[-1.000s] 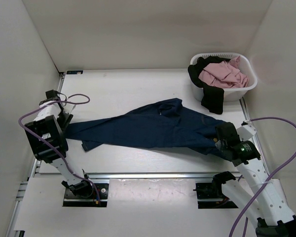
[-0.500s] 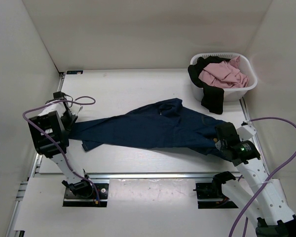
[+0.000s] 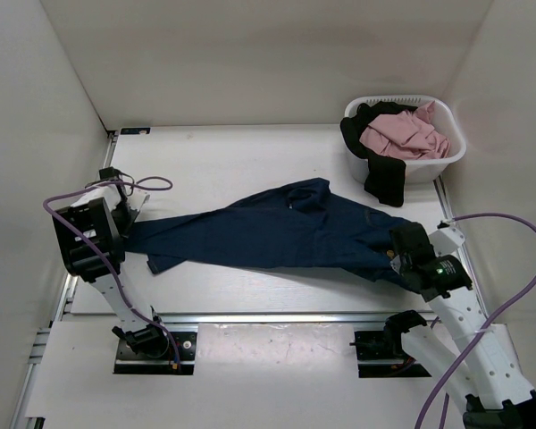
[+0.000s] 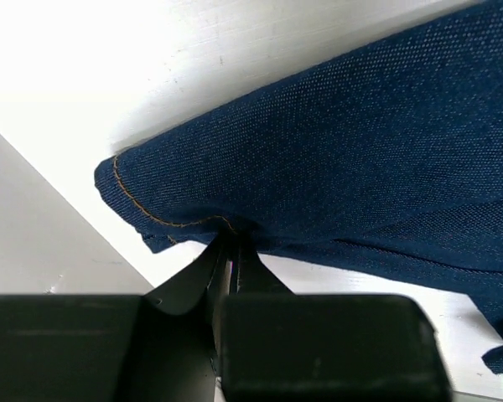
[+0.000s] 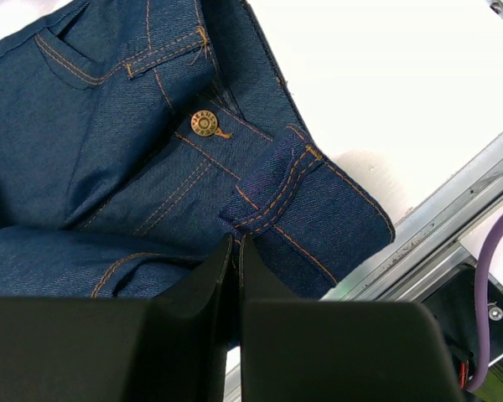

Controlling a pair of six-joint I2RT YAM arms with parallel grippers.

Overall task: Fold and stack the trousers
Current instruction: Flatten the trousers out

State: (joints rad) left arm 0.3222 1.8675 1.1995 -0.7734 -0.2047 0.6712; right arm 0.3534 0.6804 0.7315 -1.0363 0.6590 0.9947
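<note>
The waist of the trousers lies bunched up. My right gripper should next swing the waistband outward, then pull it back toward the metal bar, and then let go of it above the table (image 3: 391, 300).
The dark navy trousers (image 3: 268, 231) lie stretched across the table, legs to the left and waist to the right. My left gripper (image 3: 125, 225) is shut on the hem of a trouser leg (image 4: 176, 197) at the far left, its jaws pinching the stitched edge (image 4: 231, 239). At the right, my right gripper (image 3: 395, 255) is shut on the waistband (image 5: 285, 197) beside the brass button (image 5: 204, 123), jaws pressed together on the denim (image 5: 235, 243).
A white laundry basket (image 3: 449, 154) at the back right holds a pink garment (image 3: 402, 134) and a black garment (image 3: 384, 179) that hangs over its rim. White walls close the table on three sides. A metal rail (image 3: 268, 315) runs along the near edge.
My left gripper has moved slightly right onto the trouser leg's hem and closed on it. The right gripper has kept its hold on the waistband without moving.
</note>
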